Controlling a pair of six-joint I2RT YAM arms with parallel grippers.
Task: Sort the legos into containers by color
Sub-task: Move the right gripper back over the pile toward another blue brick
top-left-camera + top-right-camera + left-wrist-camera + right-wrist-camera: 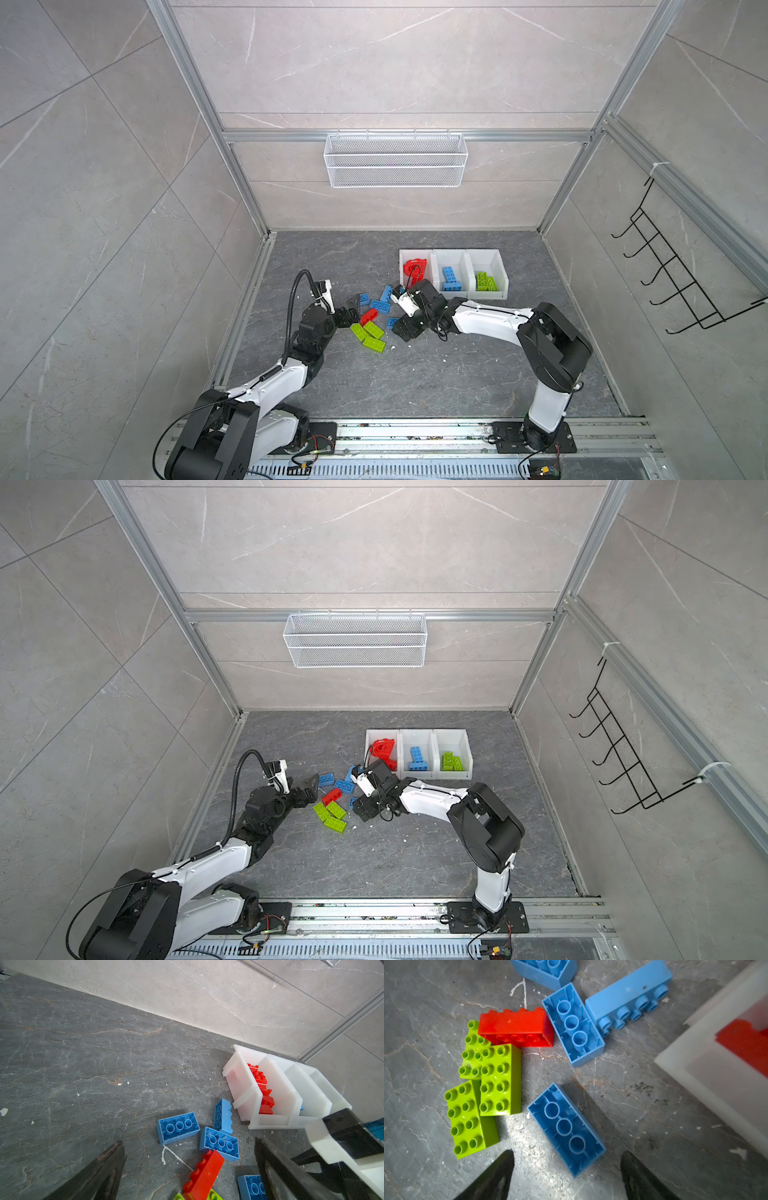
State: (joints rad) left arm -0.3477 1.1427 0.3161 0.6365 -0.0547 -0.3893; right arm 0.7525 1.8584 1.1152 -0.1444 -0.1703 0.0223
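The near end of the blue brick is still below my right gripper's open fingers. I should next lower that gripper onto the near end of the upturned blue brick [392, 323] and close it.
Loose legos lie mid-floor: a red brick [368, 316], three lime green bricks [488, 1084] and several blue bricks [380, 305], most upside down. The containers [432, 254] stand behind them. Red pieces [414, 268] fill the left bin, blue [450, 278] the middle, green [485, 281] the right. My left gripper [188, 1142] hangs open just left of the pile, the red brick [204, 1174] beyond its fingertips, untouched. My right gripper [566, 1153] is open over an upturned blue brick [565, 1128], whose near end lies below the fingertips, untouched.
A white wire mesh basket [395, 160] hangs on the back wall and a black hook rack [673, 266] on the right wall. Metal rails [415, 432] run along the front edge. My right wrist sits close in front of the red bin.
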